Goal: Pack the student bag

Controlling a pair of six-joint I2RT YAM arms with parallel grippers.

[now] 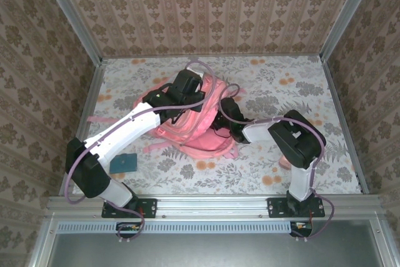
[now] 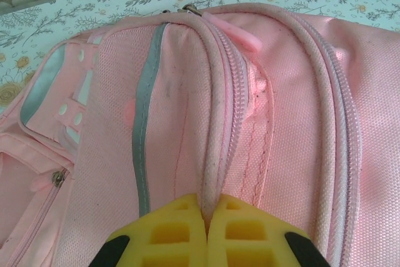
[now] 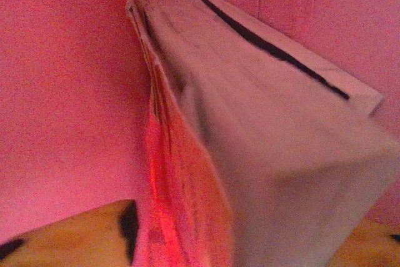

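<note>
My left gripper holds the corded zipper rim, and I should next lower it toward the bag's opening below and let go, since the raised rim leaves the opening gaping.
The pink student bag (image 1: 187,134) lies in the middle of the table. My left gripper (image 1: 187,89) sits on top of it. In the left wrist view its yellow fingers (image 2: 181,229) are shut on the bag's corded zipper rim (image 2: 215,123), next to a grey-green strip (image 2: 144,129). My right gripper (image 1: 222,119) reaches into the bag's opening from the right. In the right wrist view, in pink light inside the bag, a flat pale book (image 3: 269,129) stands on edge between the fingers of the right gripper (image 3: 247,232). Those fingers stand wide apart, the left one not touching the book.
A teal notebook (image 1: 123,162) lies on the table beside my left arm. A small pink item (image 1: 284,163) sits by my right arm's base link. A bag strap (image 1: 100,119) trails to the left. Patterned walls enclose the flowered table (image 1: 294,92).
</note>
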